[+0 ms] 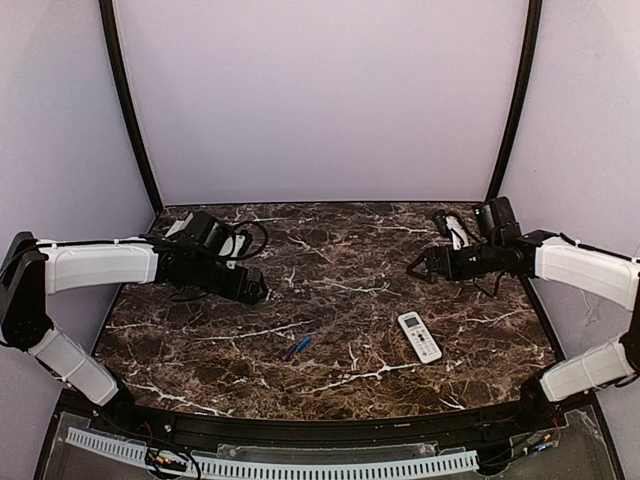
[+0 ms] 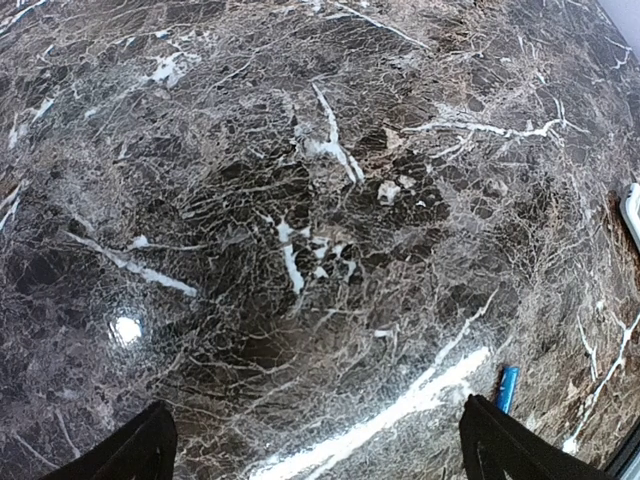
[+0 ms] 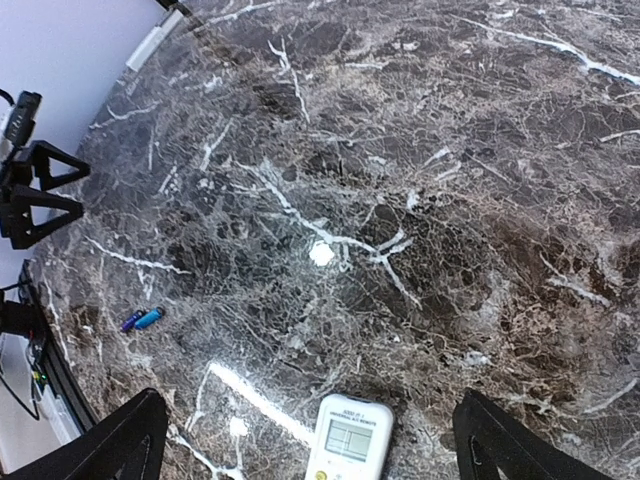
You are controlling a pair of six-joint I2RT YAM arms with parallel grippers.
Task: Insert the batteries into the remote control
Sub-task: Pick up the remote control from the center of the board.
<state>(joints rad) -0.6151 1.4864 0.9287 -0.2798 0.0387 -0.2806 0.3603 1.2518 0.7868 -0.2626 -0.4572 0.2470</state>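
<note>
The display end of the remote (image 1: 412, 324) (image 3: 348, 442) lies nearest the open fingers. My right gripper moves down and back onto it next, fingers astride the remote's long sides.
The white remote control (image 1: 420, 337) lies face up on the marble table (image 1: 340, 240), right of centre, its pale display end (image 3: 350, 438) showing low in the right wrist view. The blue batteries (image 1: 297, 347) lie together near the table's middle front, left of the remote; they are small in the right wrist view (image 3: 143, 320), and one blue end (image 2: 508, 388) shows beside the left gripper's right finger. My left gripper (image 1: 256, 291) hovers open at the left, nothing between its fingers (image 2: 150, 445). My right gripper (image 1: 417, 266) hangs open behind the remote, holding nothing.
Black frame posts (image 1: 128, 100) and pale walls close in the sides and back. Cables (image 1: 250, 240) loop off the left wrist. A white perforated strip (image 1: 300, 467) runs along the near edge. The left gripper (image 3: 35, 190) shows at the right wrist view's left edge.
</note>
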